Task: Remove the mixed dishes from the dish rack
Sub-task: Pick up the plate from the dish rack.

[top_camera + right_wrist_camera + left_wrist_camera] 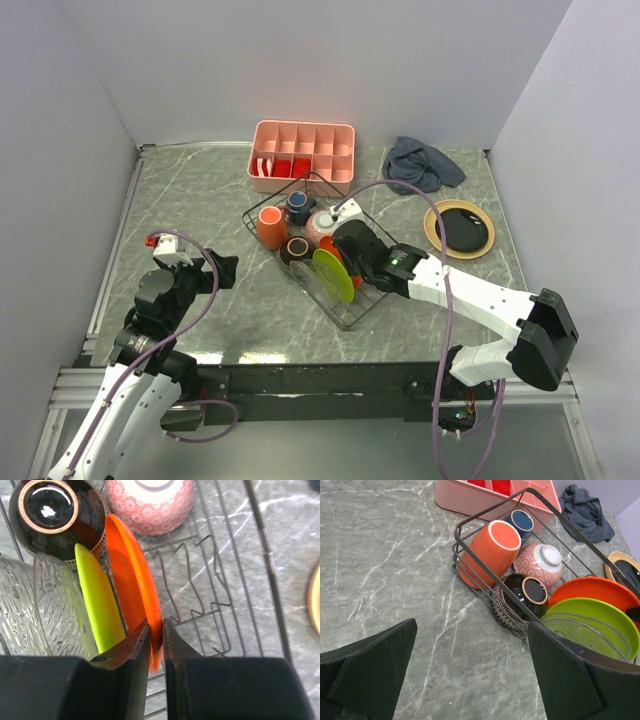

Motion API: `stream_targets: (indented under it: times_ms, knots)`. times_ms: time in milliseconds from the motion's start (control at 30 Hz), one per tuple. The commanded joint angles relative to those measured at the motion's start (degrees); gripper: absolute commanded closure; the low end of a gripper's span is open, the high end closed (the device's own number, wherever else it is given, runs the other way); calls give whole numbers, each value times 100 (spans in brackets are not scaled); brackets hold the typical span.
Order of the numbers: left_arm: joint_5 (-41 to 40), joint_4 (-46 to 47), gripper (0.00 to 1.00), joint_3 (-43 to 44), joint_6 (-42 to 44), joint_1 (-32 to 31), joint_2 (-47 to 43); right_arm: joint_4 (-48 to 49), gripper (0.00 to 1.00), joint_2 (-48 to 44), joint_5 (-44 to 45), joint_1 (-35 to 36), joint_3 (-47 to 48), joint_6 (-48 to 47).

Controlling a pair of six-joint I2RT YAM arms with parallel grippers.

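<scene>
My right gripper is going to lift above the wires of the dish rack next and swing right in the top view over the dark centre of the tan plate. Then it will lower and release.
The black wire dish rack (278, 194) stands mid-table. It holds an orange mug (268, 226), a dark-blue cup (298, 206), a pinkish speckled bowl (322, 226), a dark-brown bowl (296, 250), a lime green plate (333, 275) and an orange-red plate (127, 575), both upright in slots. My right gripper (156, 630) is shut on the orange-red plate's near rim. A tan plate (459, 228) with a dark centre lies on the table at the right. My left gripper (472, 630) is open and empty over the table, left of the rack (490, 509).
Clear ribbed glass dishes (35, 600) stand in the rack beside the green plate. A pink compartment tray (303, 153) with red-white items sits behind the rack. A grey cloth (422, 163) lies at the back right. White walls enclose the table.
</scene>
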Motion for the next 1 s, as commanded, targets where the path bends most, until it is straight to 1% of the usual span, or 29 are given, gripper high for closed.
stream_targets:
  times_ms: [0, 33, 333, 500, 633, 833, 967]
  knots:
    - [43, 225, 1, 210, 77, -24, 14, -85, 93, -88, 530, 164, 442, -45]
    - [43, 225, 1, 210, 77, -24, 14, -112, 94, -97, 583, 182, 469, -63]
    - [17, 225, 1, 219, 86, -24, 41, -402, 99, -325, 1154, 323, 943, -388]
    - [17, 225, 1, 219, 86, -24, 49, -551, 100, -527, 1462, 323, 1216, -660]
    - [-1, 216, 1, 219, 86, -24, 49, -447, 100, -677, 1734, 305, 1295, -941]
    - [-1, 216, 1, 219, 86, -24, 41, -253, 100, -940, 1735, -2, 1313, -1074]
    - [-10, 208, 0, 219, 86, -24, 32, -156, 100, -1247, 1314, -616, 1173, -855]
